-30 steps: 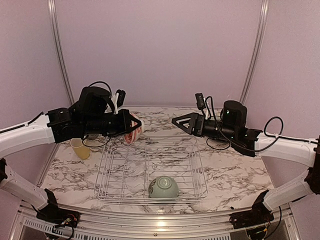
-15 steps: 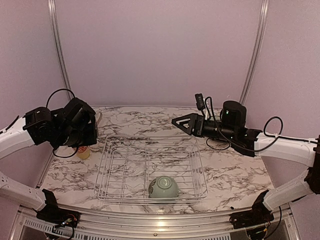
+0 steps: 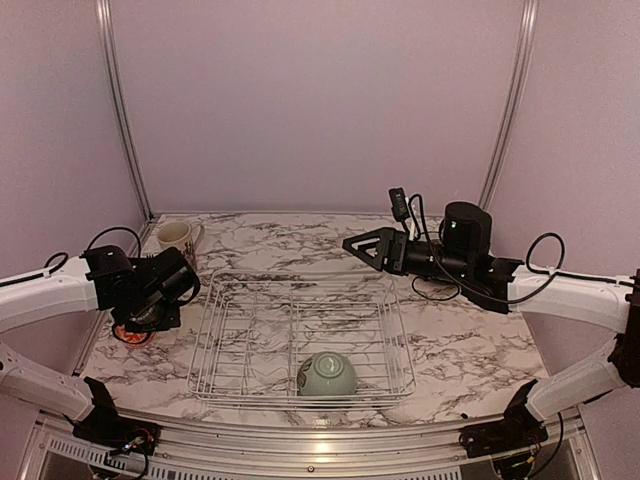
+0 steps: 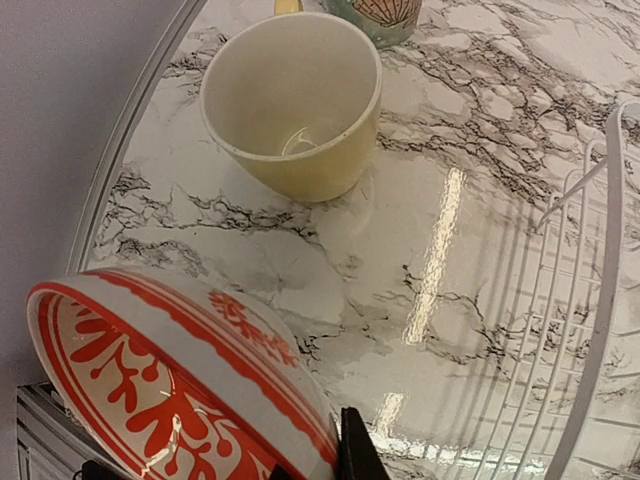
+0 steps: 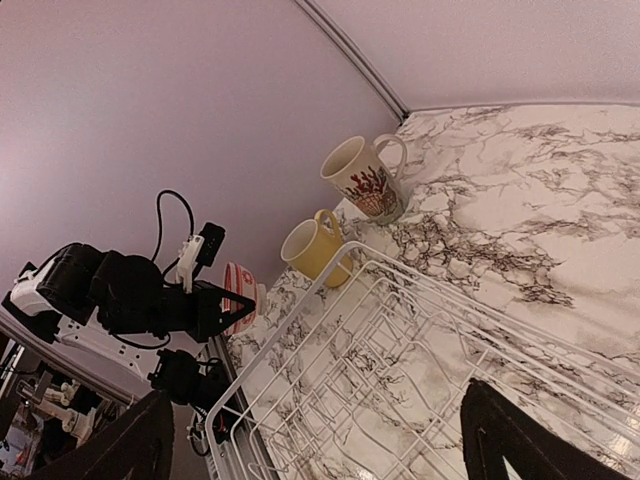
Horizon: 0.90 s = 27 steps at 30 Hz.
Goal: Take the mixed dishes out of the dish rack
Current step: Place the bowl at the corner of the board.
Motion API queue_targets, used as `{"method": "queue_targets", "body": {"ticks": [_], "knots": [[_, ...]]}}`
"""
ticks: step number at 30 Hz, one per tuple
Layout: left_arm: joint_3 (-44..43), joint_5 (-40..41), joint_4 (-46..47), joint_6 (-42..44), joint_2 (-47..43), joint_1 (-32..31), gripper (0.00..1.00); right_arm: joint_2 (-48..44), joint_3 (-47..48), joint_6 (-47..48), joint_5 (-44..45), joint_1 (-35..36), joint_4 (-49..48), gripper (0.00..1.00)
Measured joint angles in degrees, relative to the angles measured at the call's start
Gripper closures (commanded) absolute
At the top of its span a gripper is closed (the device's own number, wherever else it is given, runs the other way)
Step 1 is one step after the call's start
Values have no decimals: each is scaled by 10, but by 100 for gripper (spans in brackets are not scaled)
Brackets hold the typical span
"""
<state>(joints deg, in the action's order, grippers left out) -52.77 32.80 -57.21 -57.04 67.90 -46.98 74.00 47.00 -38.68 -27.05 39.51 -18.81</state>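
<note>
The bare marble beside the yellow cup lies open below the tilted white-and-red bowl. My left gripper will next lower the bowl and release the bowl's rim.
My left gripper (image 3: 140,318) is shut on the rim of the white-and-red bowl (image 4: 170,390), low over the table's left edge. In the left wrist view one black finger (image 4: 358,452) shows at the bowl's rim, and the other is hidden behind the bowl. The small yellow cup (image 4: 290,105) stands upright just beyond it, with the cream patterned mug (image 3: 178,237) farther back. The wire dish rack (image 3: 300,300) sits mid-table and holds a pale green bowl (image 3: 327,375) upside down at its front. My right gripper (image 3: 352,243) hangs open above the rack's back right corner, holding nothing.
The marble table's left metal rail (image 4: 130,150) runs close beside the held bowl. The rack's left wall (image 4: 600,300) is to the right of the left gripper. Purple walls enclose the table on three sides.
The left arm has swung left and down from the rack's back left corner to the table's left edge, carrying the white-and-red bowl. The right arm has stayed still.
</note>
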Motion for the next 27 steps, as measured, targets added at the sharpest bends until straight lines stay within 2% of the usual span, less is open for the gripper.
{"method": "queue_targets", "body": {"ticks": [7, 20, 27], "knots": [[55, -33, 48, -2, 48, 24, 100, -2, 0, 4, 0, 0, 0, 4], [62, -45, 94, 11, 153, 28, 100, -4, -3, 6, 1, 0, 0, 4], [68, -45, 99, 20, 164, 30, 98, -4, -3, 8, 1, 0, 0, 4]]}}
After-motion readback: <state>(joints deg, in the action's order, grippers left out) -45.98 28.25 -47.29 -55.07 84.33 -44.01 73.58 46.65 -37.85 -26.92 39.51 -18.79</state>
